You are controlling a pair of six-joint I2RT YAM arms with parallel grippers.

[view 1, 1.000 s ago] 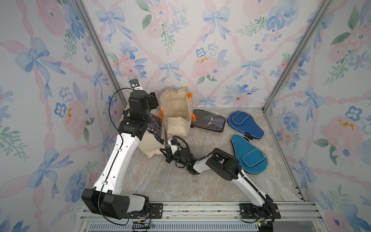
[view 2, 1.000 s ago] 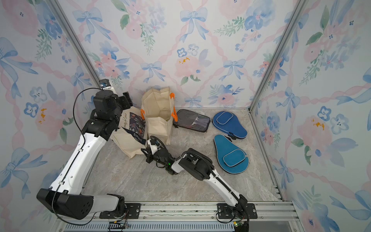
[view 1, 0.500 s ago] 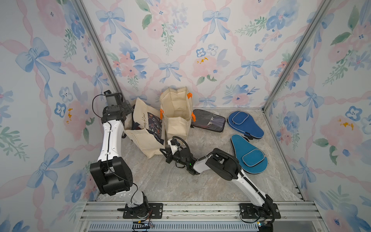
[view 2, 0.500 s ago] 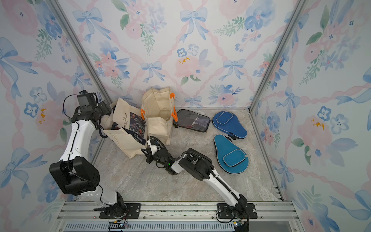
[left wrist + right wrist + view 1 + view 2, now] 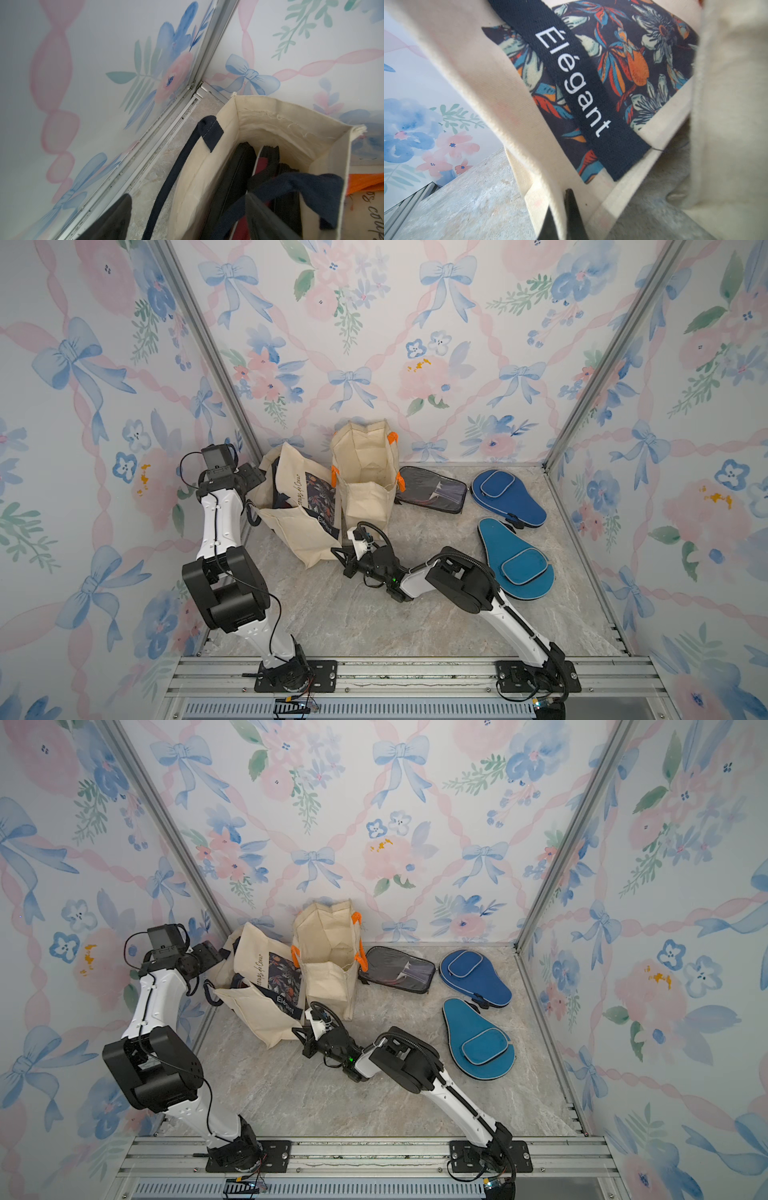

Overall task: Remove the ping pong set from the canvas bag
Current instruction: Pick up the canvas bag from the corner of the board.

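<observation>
I should next bring my left gripper down away from the metal bar and close it on the bag's left rim (image 5: 220,964) (image 5: 184,188), because that rim is below it between its open fingers.
The canvas bag (image 5: 299,526) with a floral panel and navy handles leans at the far left, its mouth toward the left wall. The ping pong set (image 5: 234,182), a black zipped case with red beside it, shows inside the bag's mouth in the left wrist view. My left gripper (image 5: 249,477) (image 5: 187,220) is open at that mouth. One finger is over the floor outside the bag and the other is over the opening, above a navy handle (image 5: 291,187). My right gripper (image 5: 338,552) (image 5: 560,220) is shut on the bag's bottom corner fold, low on the table.
A second canvas bag (image 5: 365,472) with orange handles stands upright against the first. To its right lie a black mesh case (image 5: 432,489) and two blue paddle cases (image 5: 507,497) (image 5: 515,560). The left wall and its metal rail (image 5: 166,128) are close beside my left gripper.
My left arm has pulled back from above the bag toward the left wall and folded at the elbow, bringing its gripper to the bag's mouth. The right gripper has kept its hold.
</observation>
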